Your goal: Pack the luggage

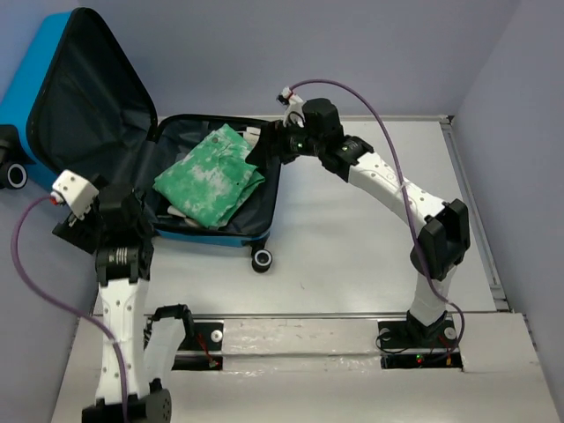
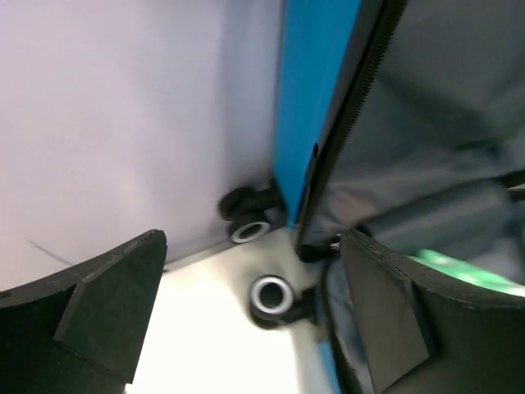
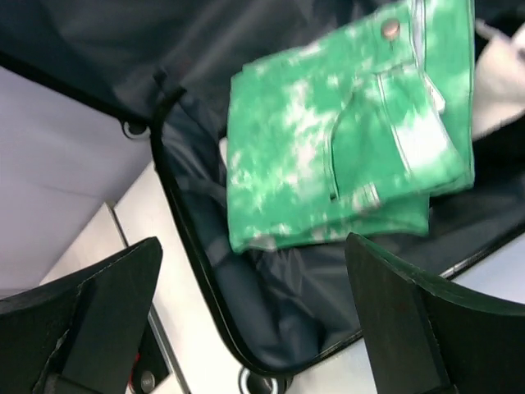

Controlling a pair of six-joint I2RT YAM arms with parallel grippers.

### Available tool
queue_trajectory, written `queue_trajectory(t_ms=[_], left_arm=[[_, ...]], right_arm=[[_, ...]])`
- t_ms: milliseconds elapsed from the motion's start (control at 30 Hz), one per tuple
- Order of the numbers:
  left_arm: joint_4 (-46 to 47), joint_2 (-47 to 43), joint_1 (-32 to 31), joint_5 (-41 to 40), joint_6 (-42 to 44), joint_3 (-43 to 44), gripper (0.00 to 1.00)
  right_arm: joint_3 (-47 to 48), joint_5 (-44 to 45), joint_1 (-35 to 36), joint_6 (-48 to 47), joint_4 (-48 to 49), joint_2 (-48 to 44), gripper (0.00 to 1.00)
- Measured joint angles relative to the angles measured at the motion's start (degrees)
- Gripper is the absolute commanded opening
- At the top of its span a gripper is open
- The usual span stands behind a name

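The folded jeans are already inside, so my left gripper should next move outward onto the near zippered edge of the raised lid [image 2: 332, 148] and close there.
The blue suitcase [image 1: 41, 66] lies open at the back left, its lid raised against the wall and black lining showing. Folded green-and-white jeans [image 1: 211, 176] lie in its lower half, over something white. My right gripper [image 1: 267, 143] hovers over the suitcase's right rim, open and empty; its wrist view shows the jeans [image 3: 344, 139] and the black lining [image 3: 312, 295] below. My left gripper [image 1: 88, 220] is open and empty by the suitcase's left corner; its view shows the blue shell [image 2: 316, 90] and a wheel [image 2: 272, 295].
A black wheel [image 1: 263, 259] sticks out at the suitcase's near edge and another [image 1: 16, 174] at the far left. A raised rim [image 1: 471, 203] runs along the table's right side. The walls stand close behind and to the right.
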Motion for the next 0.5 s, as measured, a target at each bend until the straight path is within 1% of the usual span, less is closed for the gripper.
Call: queue_trajectory(t_ms=[33, 100, 133, 167, 200, 300, 333, 400, 433, 500], left_arm=[[0.31, 3.54, 1.05, -0.39, 0.37, 0.57, 0.99], [1.95, 11.98, 3.91, -1.33, 1.33, 3.08, 0.99], [2.75, 14.10, 4.39, -1.40, 1.77, 3.61, 0.98], [3.54, 18.69, 5.84, -1.44, 2.80, 4.92, 0.97], [3.96, 20.52, 6.27, -1.44, 3.34, 5.46, 0.97], [6.51, 23.69, 6.93, -1.81, 5.95, 6.88, 0.83], [7.63, 24.13, 7.04, -2.43, 6.99, 7.30, 0.71], [9.38, 24.81, 7.13, -3.48, 8.13, 8.46, 0.56], [9.97, 25.35, 7.13, -3.82, 8.68, 9.14, 0.34], [10.64, 26.69, 7.17, -4.26, 9.05, 10.56, 0.13]], right_arm=[[-4.59, -0.15, 0.00, -0.24, 0.94, -1.86, 1.00], [-9.49, -0.42, 0.00, -0.35, 1.92, -2.84, 1.00], [-11.76, -0.63, 0.00, -0.35, 2.82, -2.86, 1.00], [-13.68, -0.70, 0.00, -0.33, 3.23, -2.49, 1.00], [-15.17, -0.72, 0.00, -0.26, 3.39, -2.01, 1.00], [-18.84, -0.68, 0.11, 0.09, 4.37, 0.09, 0.99], [-19.47, -0.63, 0.22, 0.13, 4.98, 1.31, 0.98], [-19.50, -0.44, 0.26, 0.50, 7.21, 2.08, 0.95], [-19.50, -0.22, 0.28, 0.46, 7.26, 2.05, 0.89], [-19.50, 0.94, 0.55, 0.72, 8.61, 2.58, 0.81]])
